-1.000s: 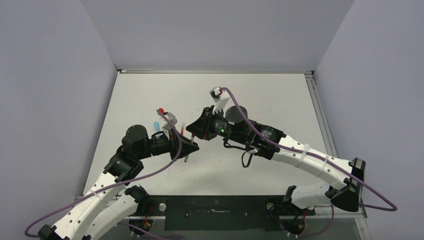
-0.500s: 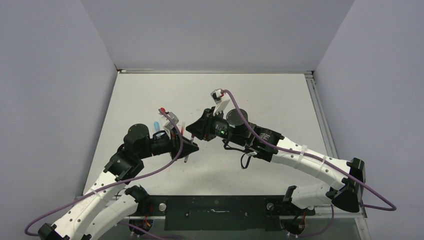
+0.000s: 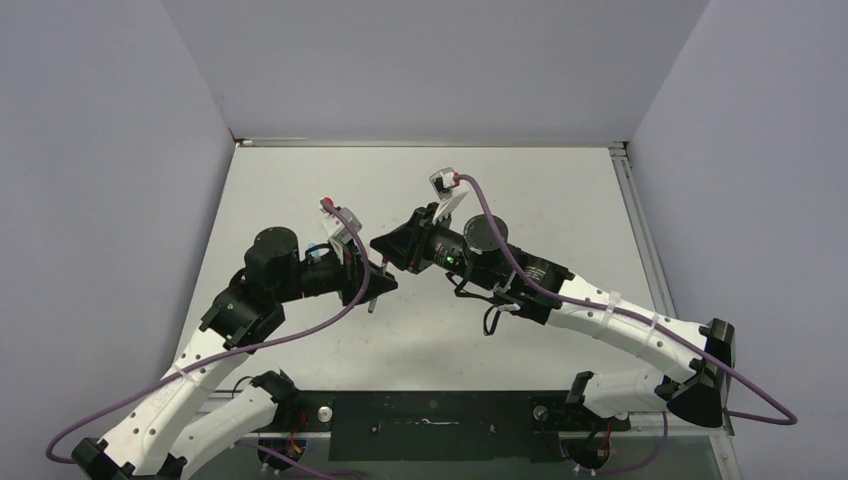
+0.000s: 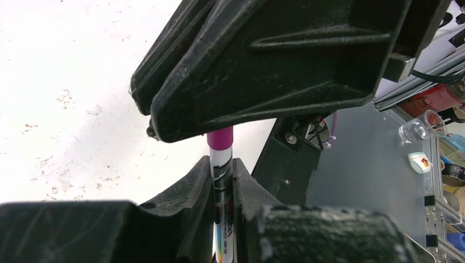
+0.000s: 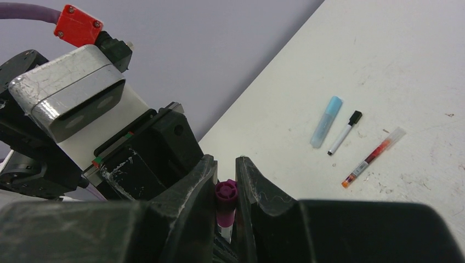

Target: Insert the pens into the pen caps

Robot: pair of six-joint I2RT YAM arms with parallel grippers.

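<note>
My left gripper tilts its fingers downward next and brings the capped pen down to the bare tabletop beside the red pen [image 5: 373, 156] to release it, since that spot lies below.
In the left wrist view my left gripper [image 4: 222, 164] is shut on a white printed pen [image 4: 222, 183], which stands upright between its fingers. A magenta cap [image 4: 220, 137] sits on the pen's top end. My right gripper [image 5: 226, 164] is shut on that magenta cap [image 5: 226, 192] from the side. In the top view the two grippers, left [image 3: 378, 282] and right [image 3: 383, 246], meet tip to tip over the table's middle left. A light-blue pen, a white pen with a black end [image 5: 344, 132] and a red pen [image 5: 373, 156] lie loose on the table.
The white table [image 3: 520, 190] is boxed in by grey walls at the back and both sides. A metal rail [image 3: 640, 230] runs along its right edge. A black base plate [image 3: 430, 425] lies between the arm bases at the near edge.
The right gripper has risen slightly, still meeting the left one. The left wrist has shifted slightly toward the far side, still holding the pen.
</note>
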